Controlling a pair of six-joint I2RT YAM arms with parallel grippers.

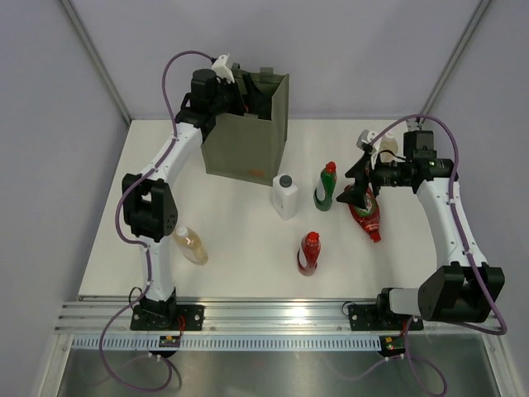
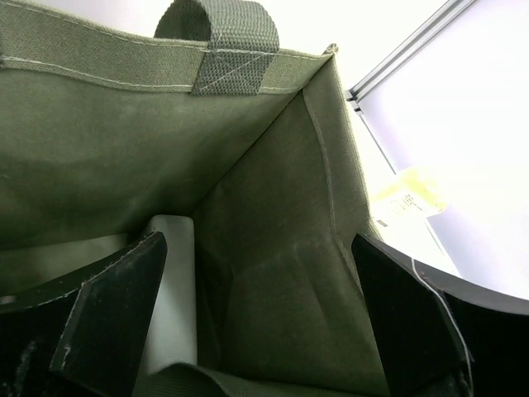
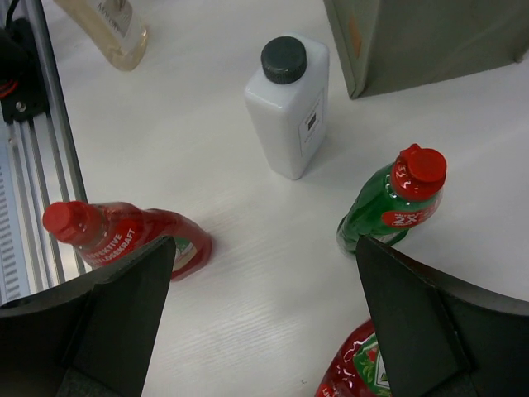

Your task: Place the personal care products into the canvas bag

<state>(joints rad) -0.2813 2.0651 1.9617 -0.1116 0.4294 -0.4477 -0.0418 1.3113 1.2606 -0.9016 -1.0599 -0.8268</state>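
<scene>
The white bottle stands upright, so next I will move my right gripper to the left in the top view, past the green bottle, and lower it around the white bottle's body.
The olive canvas bag (image 1: 248,136) stands open at the back left. My left gripper (image 1: 235,99) reaches into its mouth, open and empty (image 2: 258,248). One white bottle (image 2: 169,298) lies inside the bag by the left finger. On the table stand a white bottle with dark cap (image 1: 285,197), a green bottle with red cap (image 1: 326,186) and a red bottle (image 1: 309,253). Another red bottle (image 1: 366,217) lies flat. My right gripper (image 1: 354,188) hovers open above it, empty (image 3: 264,248). Amber bottles stand at the left (image 1: 190,244) and behind the right arm (image 1: 387,147).
In the right wrist view the white bottle (image 3: 289,103), green bottle (image 3: 393,203), standing red bottle (image 3: 124,236) and lying red bottle (image 3: 355,372) ring the jaws. The bag's corner (image 3: 421,41) is at the top. A metal rail (image 1: 273,318) runs along the near edge.
</scene>
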